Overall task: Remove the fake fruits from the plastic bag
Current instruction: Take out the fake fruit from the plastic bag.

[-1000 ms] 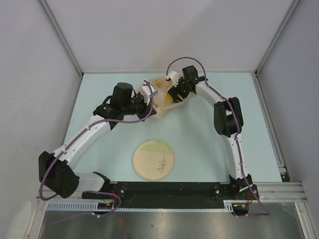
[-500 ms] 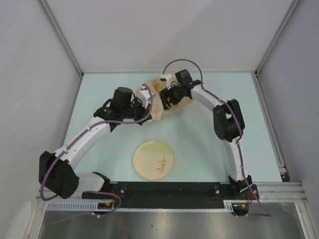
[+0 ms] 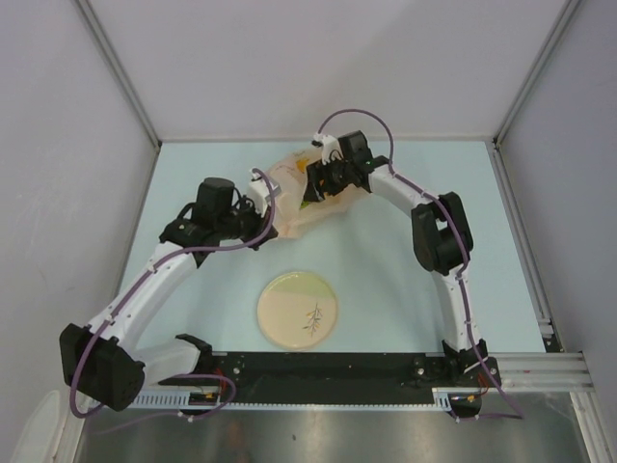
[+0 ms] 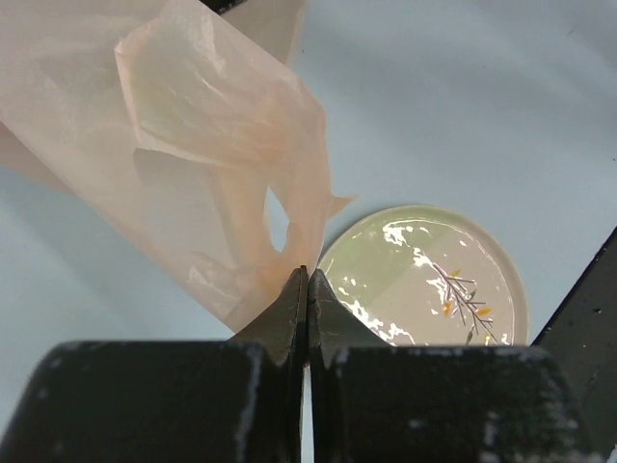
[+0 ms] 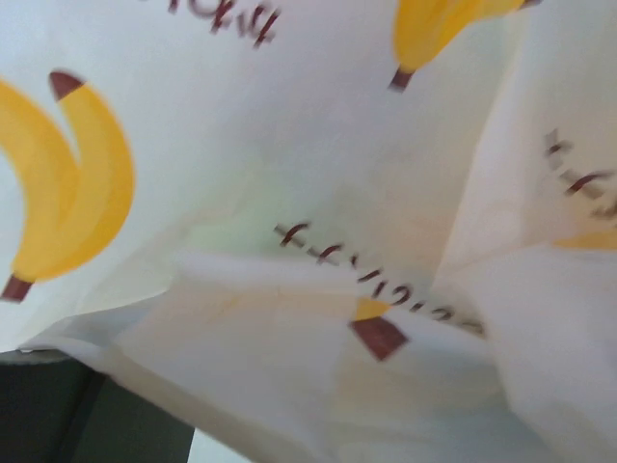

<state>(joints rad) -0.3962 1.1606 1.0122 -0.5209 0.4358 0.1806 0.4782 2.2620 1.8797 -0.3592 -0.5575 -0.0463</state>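
The green fruit in the bag lies deeper to the left in the top view. My right gripper needs to push farther that way next and close around it.
The plastic bag is a thin peach-pink bag lying at the back middle of the table, pulled out between my two grippers. My left gripper is shut on the bag's lower corner, as the left wrist view shows, with the bag spread above the jaws. My right gripper is at the bag's top right side. In the right wrist view the bag, printed with bananas, fills the frame and hides all but one finger. The fake fruits are hidden, apart from a faint green tint through the film.
A round beige plate with a small sprig drawing sits near the front middle of the table. It also shows in the left wrist view, just beyond the jaws. White walls close in the table at the back and on both sides.
My left arm has drawn back to the left, pulling the bag's corner with it and stretching the bag out. My right gripper has shifted slightly left with the bag.
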